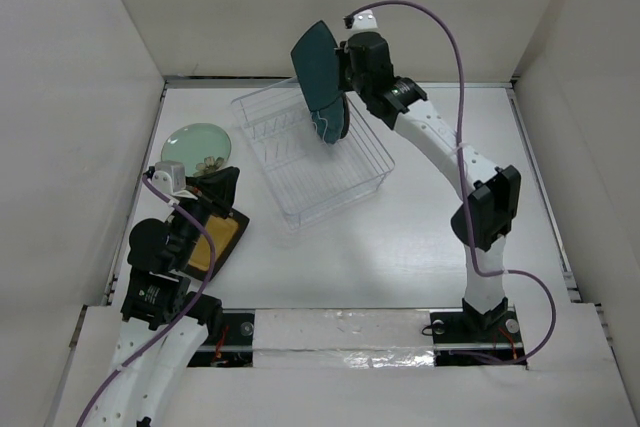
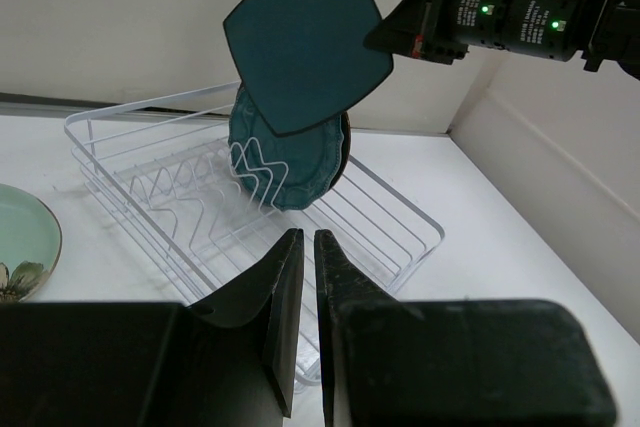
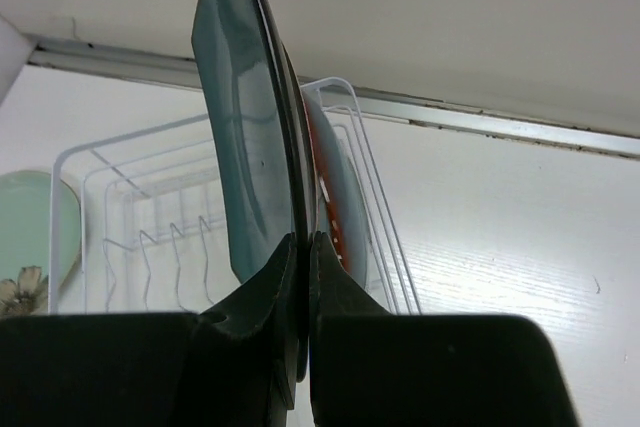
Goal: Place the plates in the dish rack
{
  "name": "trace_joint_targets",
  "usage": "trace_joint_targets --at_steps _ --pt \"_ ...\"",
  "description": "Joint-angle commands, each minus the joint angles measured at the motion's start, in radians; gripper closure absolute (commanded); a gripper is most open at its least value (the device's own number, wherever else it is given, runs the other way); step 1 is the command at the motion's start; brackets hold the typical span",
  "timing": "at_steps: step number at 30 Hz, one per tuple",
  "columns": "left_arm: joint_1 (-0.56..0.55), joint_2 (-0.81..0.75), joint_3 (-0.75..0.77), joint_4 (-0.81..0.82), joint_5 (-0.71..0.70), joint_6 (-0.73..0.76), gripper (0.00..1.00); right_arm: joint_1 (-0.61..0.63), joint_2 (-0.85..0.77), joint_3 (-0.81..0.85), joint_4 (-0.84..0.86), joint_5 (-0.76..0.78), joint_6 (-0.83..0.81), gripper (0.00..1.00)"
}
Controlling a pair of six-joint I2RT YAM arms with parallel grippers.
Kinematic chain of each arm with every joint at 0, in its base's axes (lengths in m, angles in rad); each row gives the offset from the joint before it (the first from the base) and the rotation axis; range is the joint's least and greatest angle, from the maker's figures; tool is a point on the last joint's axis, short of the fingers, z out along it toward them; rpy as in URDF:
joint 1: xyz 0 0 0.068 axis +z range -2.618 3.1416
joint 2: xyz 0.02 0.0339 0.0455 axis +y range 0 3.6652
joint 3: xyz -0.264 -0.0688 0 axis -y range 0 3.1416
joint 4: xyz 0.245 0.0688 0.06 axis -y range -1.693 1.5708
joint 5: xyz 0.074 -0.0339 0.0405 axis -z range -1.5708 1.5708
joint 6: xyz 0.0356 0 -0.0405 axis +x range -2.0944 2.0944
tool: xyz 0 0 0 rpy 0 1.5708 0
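The dish rack's free slot point(image 1: 316, 128) beside the scalloped plate is below my right gripper and to its left in the top view, so I should move over it, lower and release.
My right gripper point(image 1: 341, 69) is shut on the edge of a square dark teal plate point(image 1: 316, 59), holding it on edge in the air over the far end of the white wire dish rack point(image 1: 372, 152). A round scalloped dark teal plate point(image 2: 290, 162) stands upright between the rack's tines, just below the held plate point(image 2: 305, 37). A pale mint green plate point(image 1: 198, 147) lies flat on the table left of the rack. My left gripper point(image 1: 225, 185) is shut with nothing in it, hovering over the far edge of a mustard-yellow plate point(image 1: 220, 239) with a black rim.
White walls close in the table at the back and on both sides. The rack point(image 2: 400, 227) sits at an angle, with several free tine slots at its left end. The right arm's elbow point(image 1: 488, 205) hangs over the right half of the table.
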Motion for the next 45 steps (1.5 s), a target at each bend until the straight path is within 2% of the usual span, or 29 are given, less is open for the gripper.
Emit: trace_joint_targets --at_steps 1,5,18,38,45 --pt "-0.003 -0.010 0.008 0.043 0.014 0.014 0.93 0.039 0.001 0.129 0.085 0.107 -0.076 1.00" --pt "-0.003 0.001 0.007 0.040 0.014 0.015 0.93 0.061 0.050 0.197 0.044 0.161 -0.112 1.00" --pt "-0.003 -0.001 0.005 0.041 0.012 0.014 0.93 0.098 0.097 0.194 0.049 0.303 -0.208 1.00" --pt "-0.003 -0.007 0.005 0.043 0.014 0.014 0.93 0.116 0.168 0.131 0.012 0.237 -0.205 1.00" --pt "-0.003 -0.007 0.004 0.043 0.012 0.014 0.93 0.125 0.222 0.172 -0.048 0.220 -0.202 1.00"
